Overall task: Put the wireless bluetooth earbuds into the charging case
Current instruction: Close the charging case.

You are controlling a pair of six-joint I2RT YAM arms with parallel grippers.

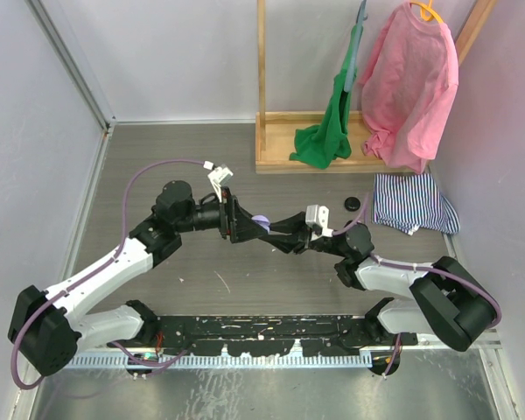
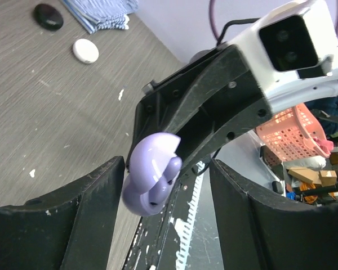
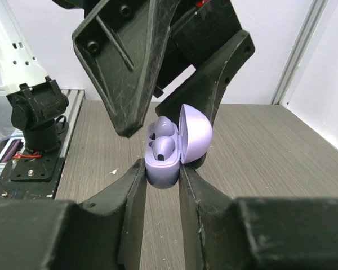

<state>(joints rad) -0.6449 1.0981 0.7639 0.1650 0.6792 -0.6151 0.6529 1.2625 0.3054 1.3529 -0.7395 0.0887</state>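
Note:
Next, my right gripper tilts down and lowers to the tabletop beside the pucks to release the case [image 1: 261, 220], as both earbuds lie in the case's wells.
The lilac charging case [image 3: 163, 173] is held up above the table, pinched at its base by my shut right gripper [image 3: 162, 167]. Its lid [image 3: 196, 135] stands open to the right. Two lilac wireless bluetooth earbuds lie in its wells, one at the back [image 3: 164, 125] and one at the front [image 3: 162, 147]. My left gripper [image 2: 168, 166] is open, its fingers [image 2: 67, 219] either side of the case [image 2: 150, 174] from above. I cannot tell whether they touch it. From the top view both grippers meet at the case [image 1: 261, 220] mid-table.
A black puck [image 2: 48, 16] and a white puck [image 2: 85, 50] lie on the table near a striped cloth [image 1: 411, 203]. A wooden rack [image 1: 280, 162] at the back carries a green cloth [image 1: 328, 136] and a pink shirt [image 1: 411, 87].

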